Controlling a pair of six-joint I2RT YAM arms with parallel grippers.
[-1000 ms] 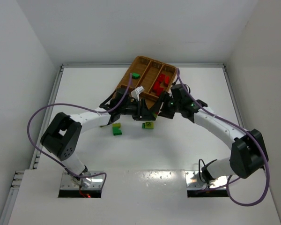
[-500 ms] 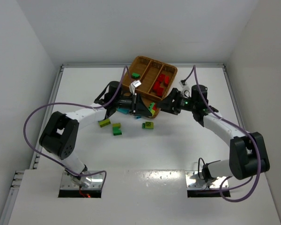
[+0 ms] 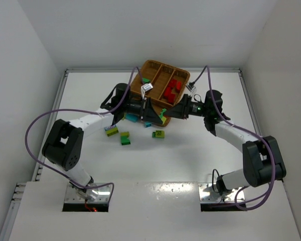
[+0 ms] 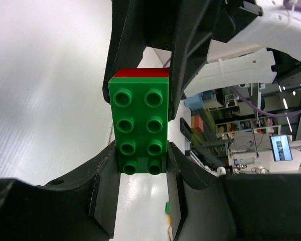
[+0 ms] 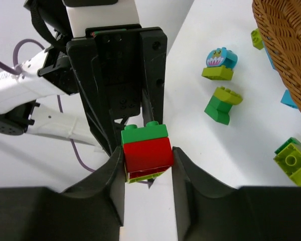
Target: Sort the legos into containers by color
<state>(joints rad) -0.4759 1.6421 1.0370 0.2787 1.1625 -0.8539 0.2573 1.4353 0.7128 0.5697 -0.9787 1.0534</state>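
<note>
The right gripper pulls the red lego off the stack and outward over the matching red legos' section (image 3: 173, 90) next and releases it.
A joined stack of legos hangs between both grippers just in front of the wicker tray (image 3: 149, 64). My left gripper (image 3: 158, 114) is shut on the green lego (image 4: 139, 128), with a red lego (image 4: 140, 73) behind it. My right gripper (image 3: 169, 113) is shut on that red lego (image 5: 146, 153); the green lego (image 5: 144, 133) sits above it and a lime edge shows below. The grippers (image 4: 140, 150) (image 5: 147, 156) face each other tip to tip. In the tray, red legos (image 3: 173, 89) lie in the right compartment and a green lego (image 3: 146, 80) in the left.
Loose legos lie on the white table: a lime and blue one (image 3: 111, 130), a green and lime one (image 3: 125, 138), a lime one (image 3: 158, 134), a light blue one (image 3: 132, 118). The right wrist view shows the tray's edge (image 5: 286, 40) and a blue figure brick (image 5: 219, 59).
The right arm has swung out to the right and its gripper now points left. The left gripper has shifted toward the tray's near edge. Both now meet on the stack.
</note>
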